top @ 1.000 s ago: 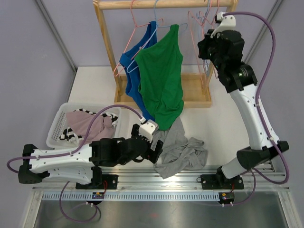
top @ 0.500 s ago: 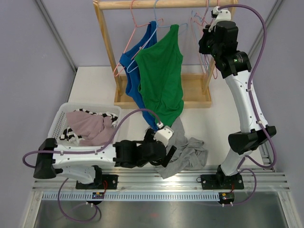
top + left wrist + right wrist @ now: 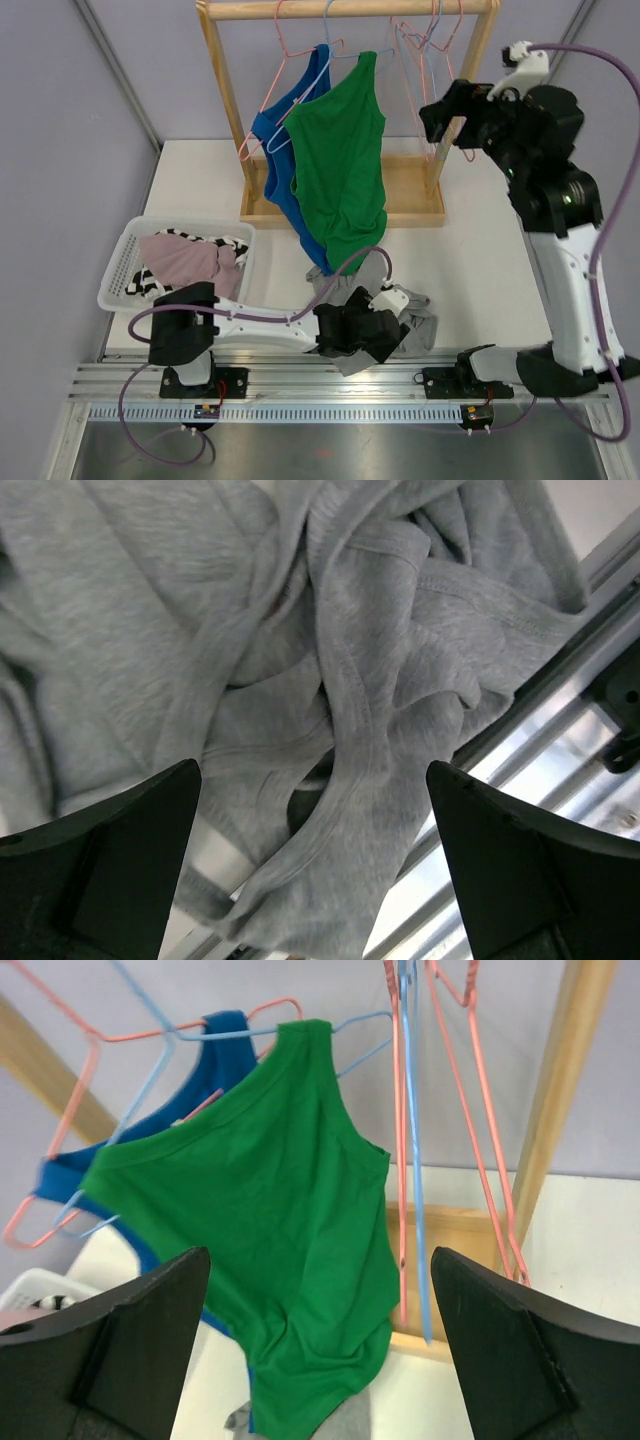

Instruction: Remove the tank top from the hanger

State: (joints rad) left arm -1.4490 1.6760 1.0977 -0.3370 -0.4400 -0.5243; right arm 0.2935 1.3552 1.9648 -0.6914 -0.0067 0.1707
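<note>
My left gripper lowers and closes next, since its open fingers already straddle the bunched folds of the grey fabric (image 3: 335, 770) directly below.
A green tank top (image 3: 340, 165) hangs by one strap on a light-blue hanger (image 3: 335, 45) on the wooden rack (image 3: 350, 9), with a blue tank top (image 3: 272, 150) on a pink hanger behind it. A grey tank top (image 3: 375, 285) lies crumpled on the table near the front rail. My left gripper (image 3: 375, 335) hovers open right above that grey cloth (image 3: 330, 680), nothing between its fingers (image 3: 110, 860). To the right of the green tank top (image 3: 270, 1210), my right gripper (image 3: 445, 110) hangs open and empty, close to the rack's right post.
Empty pink and blue hangers (image 3: 405, 1110) hang at the rack's right end beside the wooden post (image 3: 560, 1100). A white basket (image 3: 125, 262) holding pink and striped clothes stands at the left. The metal rail (image 3: 340, 385) runs along the table's near edge.
The right gripper has opened and drawn back rightward and up from the empty hangers. The left arm has swung right along the front edge, over the grey tank top.
</note>
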